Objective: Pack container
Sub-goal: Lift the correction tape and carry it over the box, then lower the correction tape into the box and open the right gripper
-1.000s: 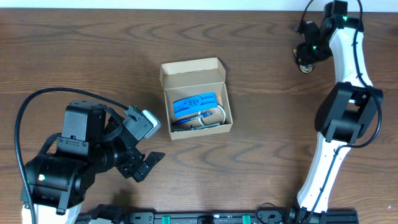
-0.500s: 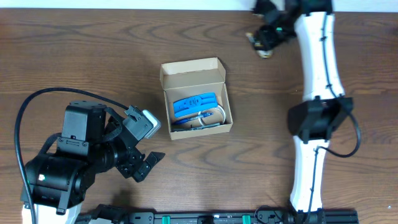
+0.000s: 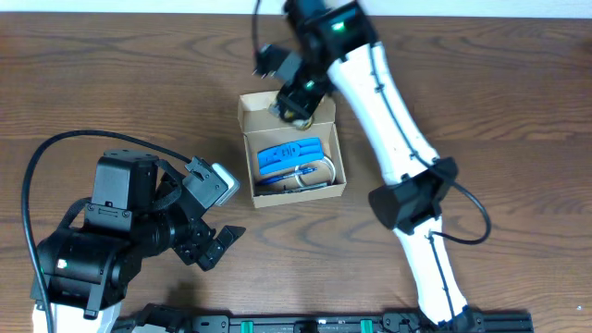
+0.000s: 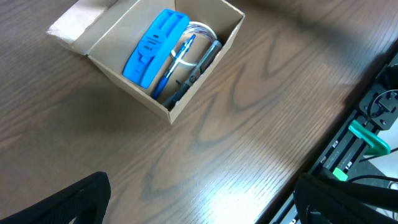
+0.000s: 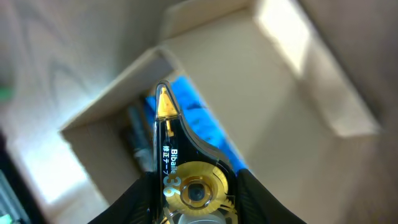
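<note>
My right gripper moves back and down into the container (image 3: 262, 116) next and releases the dispenser onto the pens, since they lie below and back of the gripper.
The container (image 3: 262, 116) is a tan cardboard box, flap lid open toward the back, left of the table's middle. Inside lie a blue flat packet (image 3: 289, 153), pens (image 4: 186, 74) and a white cable (image 4: 202, 31). My right gripper (image 3: 294, 97) hovers over the open lid, shut on a correction tape dispenser (image 5: 186, 168) with a gold wheel and a gold tip. In the right wrist view the container (image 5: 249, 81) and blue packet (image 5: 199, 118) blur beneath it. My left gripper (image 3: 217, 245) stands open above bare wood at the front left, short of the container (image 4: 127, 87).
The left arm's bulky black body (image 3: 102, 240) and its cable fill the front left corner. The right arm's white links (image 3: 398, 139) stretch diagonally from the front right base to the container. A black rail with green clips (image 4: 360, 143) runs along the table's front edge.
My right arm has swung from the far back right corner leftward to above the container's lid, carrying the correction tape. The left arm has not moved.
</note>
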{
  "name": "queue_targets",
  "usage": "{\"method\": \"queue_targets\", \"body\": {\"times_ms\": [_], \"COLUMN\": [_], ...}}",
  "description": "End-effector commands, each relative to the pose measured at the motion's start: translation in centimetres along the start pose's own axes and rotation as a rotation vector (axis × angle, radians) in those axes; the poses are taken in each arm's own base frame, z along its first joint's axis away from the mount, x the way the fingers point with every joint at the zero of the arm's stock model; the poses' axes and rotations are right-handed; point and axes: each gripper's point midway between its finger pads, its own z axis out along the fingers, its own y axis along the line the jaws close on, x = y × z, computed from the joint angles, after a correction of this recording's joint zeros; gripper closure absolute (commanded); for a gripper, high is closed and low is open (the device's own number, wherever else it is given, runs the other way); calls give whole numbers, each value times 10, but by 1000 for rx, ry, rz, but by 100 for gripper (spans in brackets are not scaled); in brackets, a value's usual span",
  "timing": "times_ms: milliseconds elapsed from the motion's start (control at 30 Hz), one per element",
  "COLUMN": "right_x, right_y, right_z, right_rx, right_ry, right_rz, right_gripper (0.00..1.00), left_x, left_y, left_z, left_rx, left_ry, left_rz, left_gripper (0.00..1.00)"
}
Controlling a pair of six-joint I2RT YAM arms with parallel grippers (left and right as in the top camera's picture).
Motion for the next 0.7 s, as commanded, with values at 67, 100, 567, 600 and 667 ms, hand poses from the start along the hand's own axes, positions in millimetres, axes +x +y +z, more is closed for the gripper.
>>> {"method": "queue_targets", "body": {"times_ms": [67,100,567,600,667], "right_x": [14,18,51,52,57], "right_y": [27,27,-2,-4,-7], "right_z": [32,38,84,87,93], "right_rx": [-58,-57,-19,-18,-10], "right_ry": [127,149,295,297,314], "right_rz": [-144,-159,-343,-341,-340], "right_gripper": [88,89,88,87,86], "left_x": [-8,-8,-8,-8,-7], "left_y": [-1,-1,-1,-1,-1], "left_z": [-7,-7,-7,-7,-7], "left_rx": [-1,-1,-1,-1,-1], "left_ry": [-29,-29,-29,-29,-29], "left_rz": [24,24,24,24,24], "left_gripper": [5,5,5,5,5]}}
